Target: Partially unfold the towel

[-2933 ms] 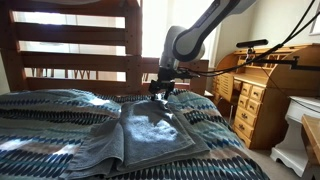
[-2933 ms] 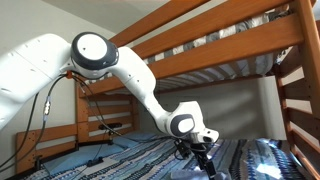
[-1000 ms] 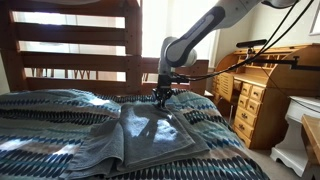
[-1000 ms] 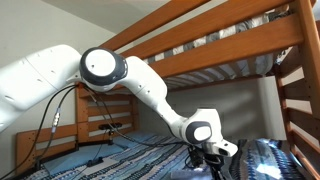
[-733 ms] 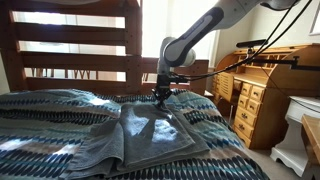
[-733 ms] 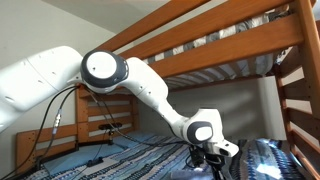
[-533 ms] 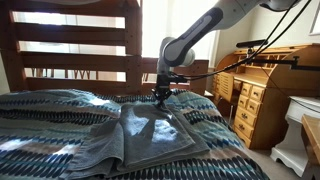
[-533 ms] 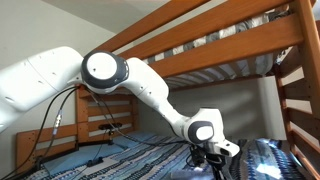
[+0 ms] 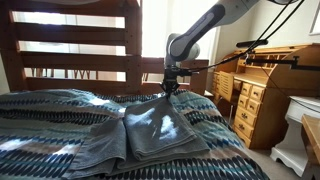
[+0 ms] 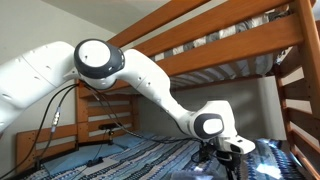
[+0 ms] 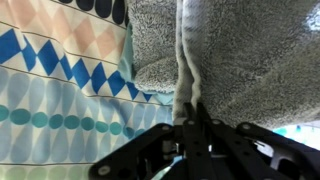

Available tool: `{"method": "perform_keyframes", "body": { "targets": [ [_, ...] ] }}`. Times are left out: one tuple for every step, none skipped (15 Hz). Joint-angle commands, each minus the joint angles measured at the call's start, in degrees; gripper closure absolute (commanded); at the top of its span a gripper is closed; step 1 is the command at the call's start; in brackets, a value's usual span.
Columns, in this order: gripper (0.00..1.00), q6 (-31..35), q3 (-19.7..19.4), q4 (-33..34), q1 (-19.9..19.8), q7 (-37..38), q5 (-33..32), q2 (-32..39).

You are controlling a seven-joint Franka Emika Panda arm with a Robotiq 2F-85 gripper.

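Note:
My gripper draws the raised corner up and toward the wooden desk over the bed's edge [image 9: 214, 101] next and releases it, as the towel [image 9: 150, 130] lies folded.
The towel [image 9: 150, 130], a grey-blue cloth folded in thick layers, lies on the zigzag bedspread [image 9: 45, 120]. My gripper [image 9: 171, 89] hangs over the towel's far edge and is shut on it, so that edge is drawn up off the bed. In the wrist view the towel's fuzzy grey surface [image 11: 245, 55] fills the upper right. Its pale hem runs down into my gripper [image 11: 191, 108], pinched between the black fingers [image 11: 203, 122]. In an exterior view the gripper [image 10: 228, 160] points down at the bed, and the towel beneath it is hard to make out.
A wooden bunk frame [image 9: 135, 35] rises behind the bed, and its upper rail [image 10: 230, 40] runs overhead. A wooden roll-top desk [image 9: 262, 85] and a white cabinet [image 9: 300, 130] stand beside the bed. The patterned bedspread [image 11: 60, 90] lies beside the towel.
The gripper has closed on the towel's far edge. It then rose and shifted slightly sideways, lifting that edge off the bed.

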Motion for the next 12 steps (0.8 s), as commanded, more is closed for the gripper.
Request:
{"method": "perform_keyframes", "body": {
  "targets": [
    [0.99,3.09,-2.44,-10.16,1.04,6.32,0.02,-7.07],
    [0.99,4.17,-3.18,-12.46,1.43,8.48,-0.18,-8.5],
    [0.99,5.29,-3.89,-15.02,1.79,10.73,-0.34,-10.05],
    [0.99,6.66,-4.67,-17.74,2.36,13.06,-0.65,-11.59],
    [0.99,9.12,-5.73,-20.84,3.14,15.59,-1.22,-13.23],
    [0.99,11.12,-6.07,-23.48,3.31,17.13,-1.21,-14.64],
    [0.99,13.66,-7.37,-26.34,4.29,19.24,-2.07,-15.98],
    [0.99,15.97,-8.51,-29.22,5.24,20.99,-2.85,-17.38],
    [0.99,17.9,-9.93,-32.16,6.4,22.84,-3.73,-18.77],
    [0.99,19.99,-11.54,-35.02,7.73,24.72,-4.79,-20.07],
    [0.99,21.57,-12.81,-37.43,8.76,26.35,-5.59,-21.29],
    [0.99,23.13,-15.02,-39.58,10.4,28.47,-7.26,-22.04]
  ]
}}
